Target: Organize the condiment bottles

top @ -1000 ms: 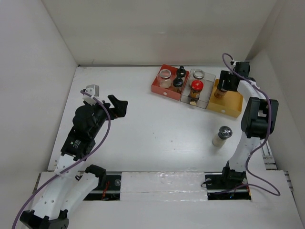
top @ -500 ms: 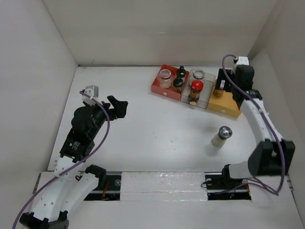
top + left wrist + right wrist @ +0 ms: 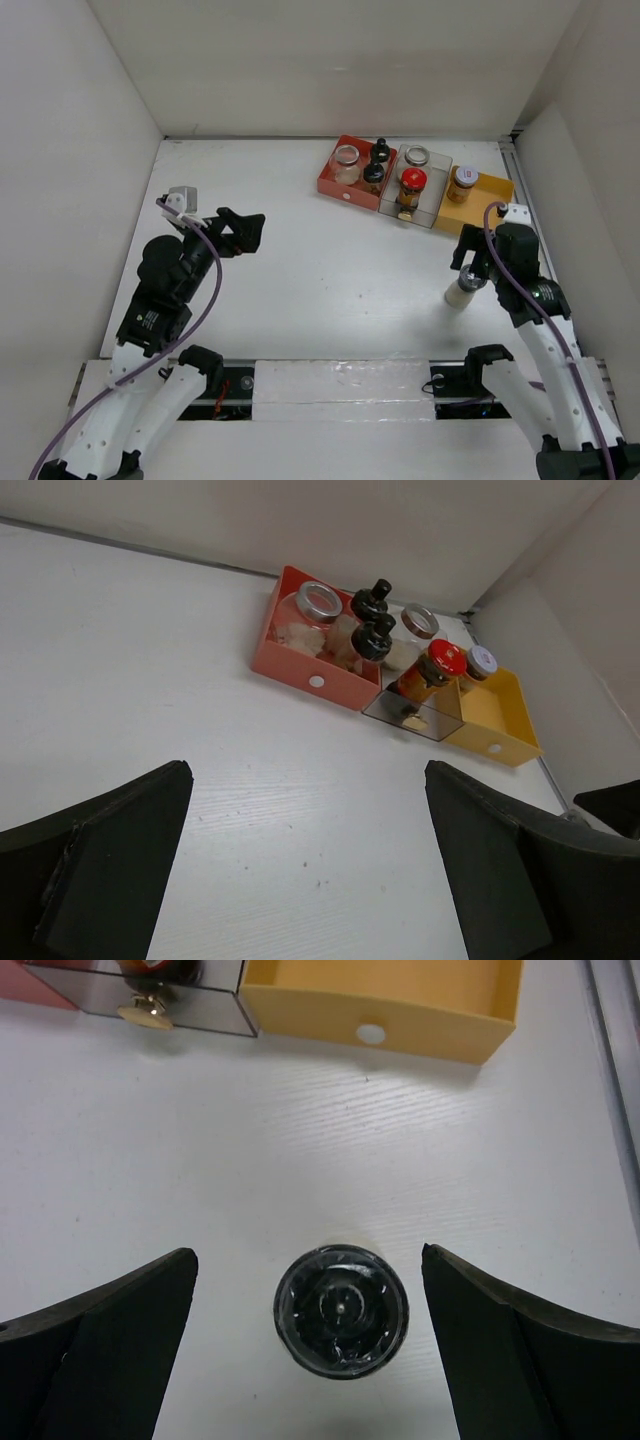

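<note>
My right gripper lowers over the black cap [image 3: 472, 279] and closes on its sides next, since the cap stands below it, between the two spread fingers.
A pale bottle with a dark cap [image 3: 461, 292] stands alone on the table at the right. My right gripper [image 3: 470, 266] hovers open right above it. In the right wrist view the bottle's cap [image 3: 341, 1310] sits between the spread fingers [image 3: 120, 1340] without touching them. An amber jar with a silver lid [image 3: 461, 184] stands in the yellow tray [image 3: 490, 200]. A red-capped bottle [image 3: 411, 188] and a silver-lidded jar [image 3: 416, 156] are in the clear tray [image 3: 432, 200]. A glass jar [image 3: 346, 163] and two black-capped bottles [image 3: 376, 168] fill the red tray [image 3: 332, 186]. My left gripper [image 3: 243, 231] is open and holds nothing, at mid-left.
White walls close the table in on the left, back and right. The left wrist view shows the three trays in a row, red tray [image 3: 310, 675] to yellow tray [image 3: 505, 735], far ahead of its open fingers [image 3: 110, 870]. Both arm bases stand at the near edge.
My right gripper opened at the yellow tray, left the amber jar there and pulled back toward me over the dark-capped bottle. My left arm shifted slightly.
</note>
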